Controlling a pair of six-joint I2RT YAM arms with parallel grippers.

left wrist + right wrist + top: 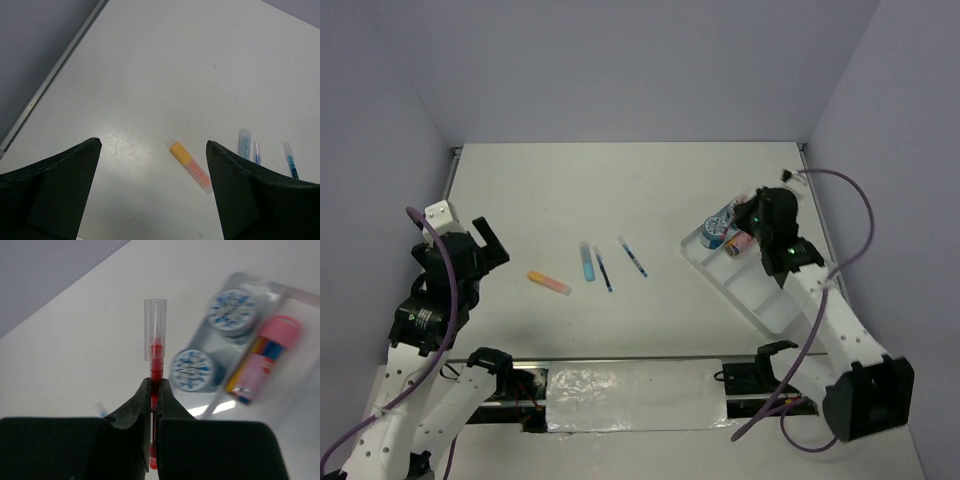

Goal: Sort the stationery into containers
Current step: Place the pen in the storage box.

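Observation:
My right gripper comes down next, back and toward the right in the top view, beside the pink-orange stubby marker (265, 357) in the tray (760, 295).
My right gripper (155, 382) is shut on a thin red pen (156, 347) and holds it above the far end of the white tray (760, 295). In the tray lie two blue-white round tubs (191, 369) and a pink-orange stubby marker (265, 357). My left gripper (152, 145) is open and empty at the left, above the table. On the table lie a yellow-orange stick (190, 166), a light-blue stick (587, 261) and two thin blue pens (633, 256).
The table's left rim (50, 80) runs along a grey wall. A shiny sheet (635, 392) covers the near edge between the arm bases. A purple cable (845, 210) loops beside the right arm.

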